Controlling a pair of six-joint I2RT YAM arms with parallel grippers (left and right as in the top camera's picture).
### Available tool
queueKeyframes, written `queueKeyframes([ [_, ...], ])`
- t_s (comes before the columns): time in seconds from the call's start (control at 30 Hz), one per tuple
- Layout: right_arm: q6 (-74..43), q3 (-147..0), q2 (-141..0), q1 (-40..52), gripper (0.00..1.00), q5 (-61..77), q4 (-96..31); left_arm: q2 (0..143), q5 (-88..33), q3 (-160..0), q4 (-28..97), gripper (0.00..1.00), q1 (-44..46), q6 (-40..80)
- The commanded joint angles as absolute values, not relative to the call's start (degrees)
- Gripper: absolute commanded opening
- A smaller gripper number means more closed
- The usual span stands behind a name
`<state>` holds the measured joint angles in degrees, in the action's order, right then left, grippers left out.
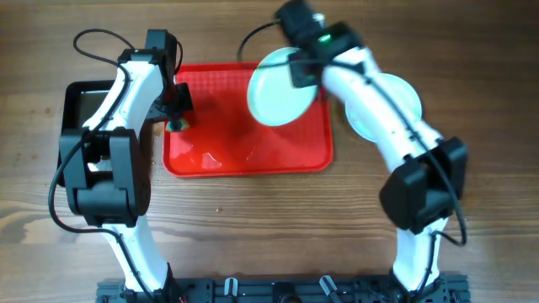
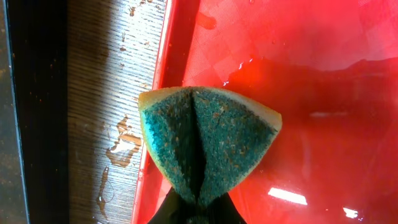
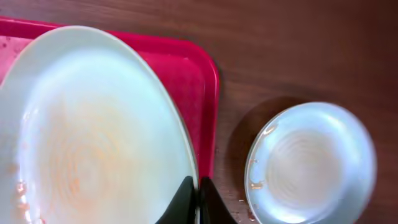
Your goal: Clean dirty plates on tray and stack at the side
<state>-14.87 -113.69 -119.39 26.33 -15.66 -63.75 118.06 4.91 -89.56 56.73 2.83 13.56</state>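
The plate still hangs above the tray, short of the stack, so the robot's right gripper should move past the tray's edge and down onto the pale plates.
The red tray [image 1: 219, 151] lies mid-table, wet and bare. My right gripper [image 3: 198, 196] is shut on the rim of a pale blue plate [image 1: 278, 88], held tilted above the tray's right end; faint orange smears show on it in the right wrist view [image 3: 93, 137]. A stack of pale plates [image 1: 396, 94] sits on the table right of the tray, seen also in the right wrist view [image 3: 311, 162], partly hidden by my right arm. My left gripper [image 2: 199, 208] is shut on a folded green-and-yellow sponge [image 2: 208, 143] over the tray's left edge [image 2: 163, 93].
A black metal tray [image 1: 80, 105] lies left of the red tray, under my left arm. Water puddles and crumbs [image 2: 121, 146] mark the wood between the two trays. Crumbs lie by the plate stack.
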Motion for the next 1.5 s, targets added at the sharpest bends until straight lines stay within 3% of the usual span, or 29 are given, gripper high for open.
queueKeyframes([
  [0.0, -12.53, -113.99, -119.66, 18.28, 0.04, 2.24, -64.23, 117.01, 5.8, -89.23, 56.77, 0.04, 2.35, 12.84],
  [0.23, -19.94, -113.89, -119.68, -3.11, 0.04, 0.49, -71.02, 117.01, 5.39, -89.23, 56.75, 0.04, 2.35, 12.86],
  [0.43, -20.97, -112.64, -119.68, -10.87, 0.05, -0.51, -75.2, 117.01, 4.95, -89.23, 56.73, 0.04, 2.35, 12.86],
  [0.67, -22.44, -98.0, -119.68, -10.9, 0.04, -1.98, -66.24, 117.01, 4.95, -89.23, 56.6, 0.04, 2.35, 12.84],
  [0.77, -22.33, -96.23, -119.68, -10.85, 0.25, -1.5, -65.19, 117.01, 3.9, -89.23, 56.31, 0.04, 2.35, 12.84],
  [0.8, -21.74, -96.42, -119.66, -10.83, 0.27, -1.32, -65.65, 117.01, 3.88, -89.23, 56.21, 0.04, 2.35, 12.84],
  [1.03, -14.26, -102.54, -116.77, -9.96, 0.28, 9.21, -68.93, 115.83, 3.99, -89.86, 56.69, 0.04, 2.04, 12.82],
  [1.33, -13.47, -103.48, -111.15, 4.47, 0.4, 12.19, -60.93, 106.19, 8.73, -92.16, 59.2, 0.04, -8.03, 12.82],
  [1.47, -13.5, -103.48, -111.15, 11.09, 0.52, 8.32, -56.88, 109.03, 9.1, -88.79, 56.69, 0.09, -15.92, 19.97],
])
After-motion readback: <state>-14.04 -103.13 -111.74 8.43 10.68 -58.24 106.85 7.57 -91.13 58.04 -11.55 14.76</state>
